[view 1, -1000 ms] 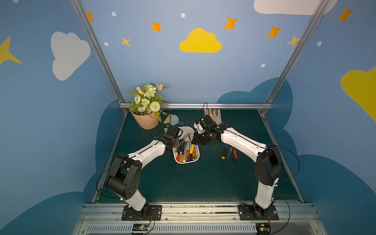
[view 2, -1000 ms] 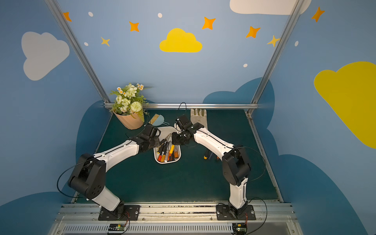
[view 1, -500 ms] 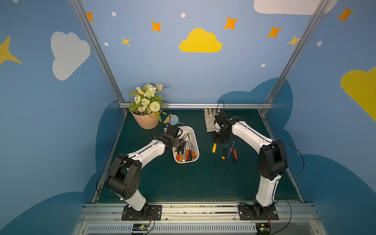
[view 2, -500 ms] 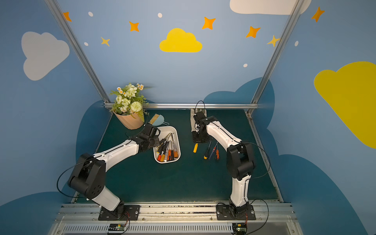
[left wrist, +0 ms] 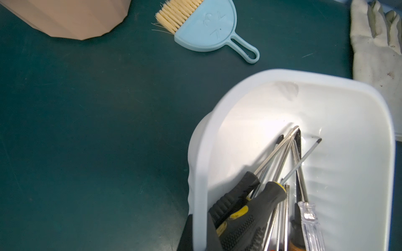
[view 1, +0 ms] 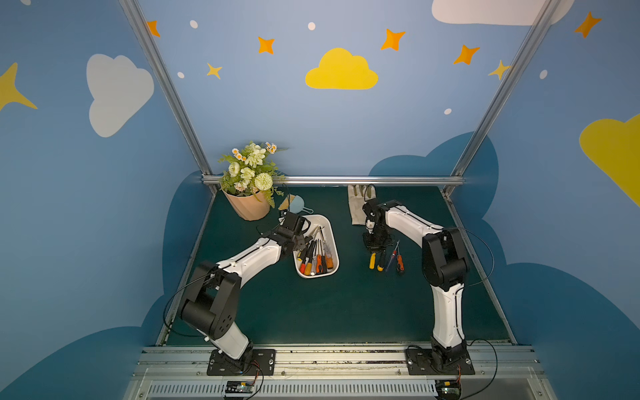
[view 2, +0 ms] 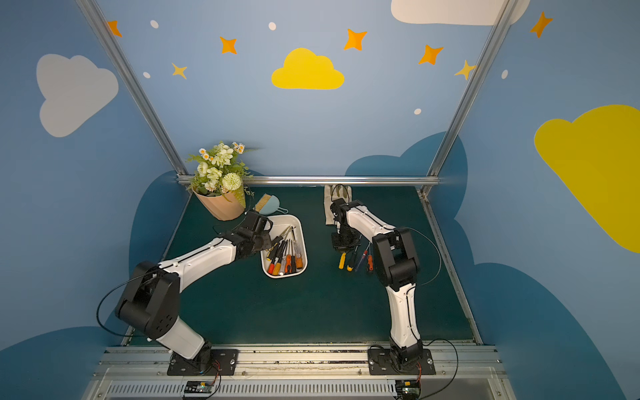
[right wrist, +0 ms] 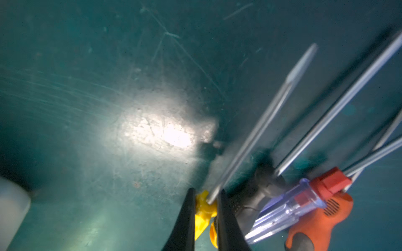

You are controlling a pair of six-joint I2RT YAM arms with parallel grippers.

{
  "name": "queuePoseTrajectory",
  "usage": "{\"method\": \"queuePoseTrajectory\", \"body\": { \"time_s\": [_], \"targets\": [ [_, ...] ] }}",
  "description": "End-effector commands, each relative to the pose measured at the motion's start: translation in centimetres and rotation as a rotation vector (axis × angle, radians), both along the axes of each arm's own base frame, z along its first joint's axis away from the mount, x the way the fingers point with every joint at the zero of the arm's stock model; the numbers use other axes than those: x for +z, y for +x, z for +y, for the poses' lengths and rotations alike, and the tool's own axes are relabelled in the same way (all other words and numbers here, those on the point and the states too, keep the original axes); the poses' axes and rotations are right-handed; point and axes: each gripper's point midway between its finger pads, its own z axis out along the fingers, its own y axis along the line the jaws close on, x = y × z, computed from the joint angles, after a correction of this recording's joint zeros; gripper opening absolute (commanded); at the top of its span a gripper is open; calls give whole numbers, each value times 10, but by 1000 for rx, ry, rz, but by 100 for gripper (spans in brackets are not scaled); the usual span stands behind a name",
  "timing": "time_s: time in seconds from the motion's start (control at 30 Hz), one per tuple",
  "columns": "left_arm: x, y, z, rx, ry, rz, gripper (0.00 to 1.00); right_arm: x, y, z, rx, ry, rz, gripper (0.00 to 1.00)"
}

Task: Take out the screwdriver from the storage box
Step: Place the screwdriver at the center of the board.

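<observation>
The robot will next lower its right gripper toward the mat below it, beside the loose screwdrivers, moving slightly toward them, and let go of the yellow-handled screwdriver [view 1: 372,260] alongside their row.
The white storage box [view 1: 318,221] [view 2: 287,221] sits mid-table and holds several screwdrivers [view 1: 317,258] [left wrist: 250,208]. My left gripper [view 1: 300,244] [view 2: 268,242] [left wrist: 199,230] is shut on the box's left wall, one finger inside and one outside. To the right of the box, my right gripper [view 1: 373,247] [view 2: 343,247] [right wrist: 206,195] points down at the mat. It is shut on a yellow-handled screwdriver [view 1: 372,260] [view 2: 342,260] [right wrist: 203,213] where the shaft meets the handle. I cannot tell whether the handle touches the mat.
Three loose screwdrivers [view 1: 391,259] [right wrist: 282,208] lie on the green mat just right of the held one. A white glove [view 1: 356,204] [left wrist: 374,50] lies behind the right gripper. A peach flower pot [view 1: 247,207] and a blue hand brush [view 1: 298,204] [left wrist: 206,28] stand behind the box.
My right gripper has carried the yellow-handled screwdriver from over the box to the right and down beside the loose screwdrivers. The left arm has not moved.
</observation>
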Motion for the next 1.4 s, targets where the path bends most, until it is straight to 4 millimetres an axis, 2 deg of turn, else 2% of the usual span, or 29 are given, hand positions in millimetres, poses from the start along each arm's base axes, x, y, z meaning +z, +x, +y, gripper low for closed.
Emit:
{"method": "queuePoseTrajectory", "body": {
  "time_s": [0.0,0.2,0.43,0.77,0.87,1.13,1.37],
  "targets": [
    [38,22,-5,12,-50,-117,2,-1,5,-8,16,-44,16,0],
    [37,22,-4,16,-47,-115,2,-9,8,-16,33,-102,38,0],
    [35,22,-4,15,-50,-110,2,-18,-1,-31,49,-183,70,0],
    [36,22,-4,17,-51,-110,2,-29,-2,-24,65,-160,103,0],
    [36,22,-4,17,-51,-110,2,-34,-4,-24,68,-162,120,9],
    [34,22,-5,16,-61,-107,2,-40,-4,-22,59,-154,134,19],
    [35,22,-5,15,-60,-108,2,-35,-2,-20,43,-139,113,27]
  ]
}}
